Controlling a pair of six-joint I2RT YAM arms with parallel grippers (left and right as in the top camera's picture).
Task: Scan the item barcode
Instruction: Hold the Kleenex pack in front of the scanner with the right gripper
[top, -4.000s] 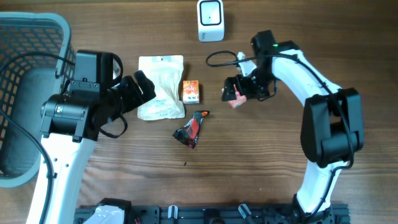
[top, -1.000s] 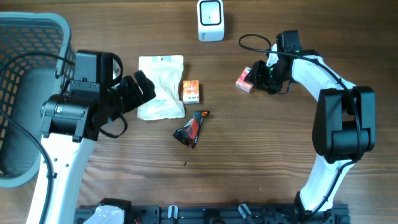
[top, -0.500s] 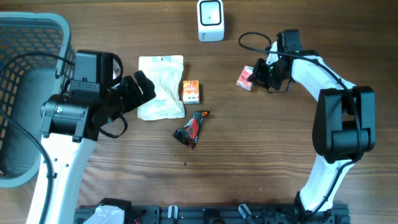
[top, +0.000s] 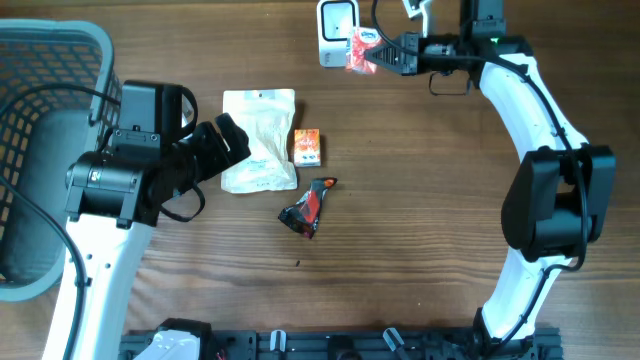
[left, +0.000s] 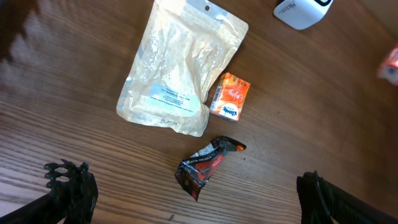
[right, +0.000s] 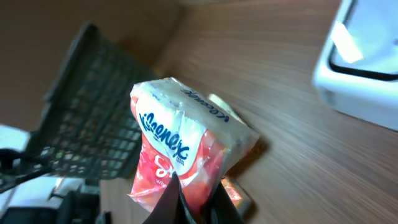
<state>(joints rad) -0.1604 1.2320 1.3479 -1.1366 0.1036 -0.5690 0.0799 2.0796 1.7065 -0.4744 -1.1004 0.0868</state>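
The robot's right gripper will next bring the pack (top: 362, 50) over the scanner and hold it there, because the pack is still at the scanner's right edge in the overhead view.
The item is a red-and-white Kleenex tissue pack (top: 362, 50) (right: 180, 146). My right gripper (top: 385, 55) (right: 199, 205) is shut on its lower edge and holds it in the air. The pack hangs right beside the white barcode scanner (top: 338, 32) (right: 367, 68) at the table's far edge. I see no barcode on the pack face turned to the wrist camera. My left gripper (top: 228, 150) hangs wide open at the left, above the table, with nothing between its fingers (left: 71, 193).
A clear pouch (top: 260, 140) (left: 180, 68), a small orange box (top: 307, 146) (left: 230, 98) and a dark red wrapper (top: 305, 208) (left: 204, 169) lie mid-table. A grey basket (top: 50, 100) (right: 87, 112) stands at the far left.
The right gripper closed on the tissue pack where it lay on the table, lifted it and carried it up and left to the scanner. The left arm has not moved.
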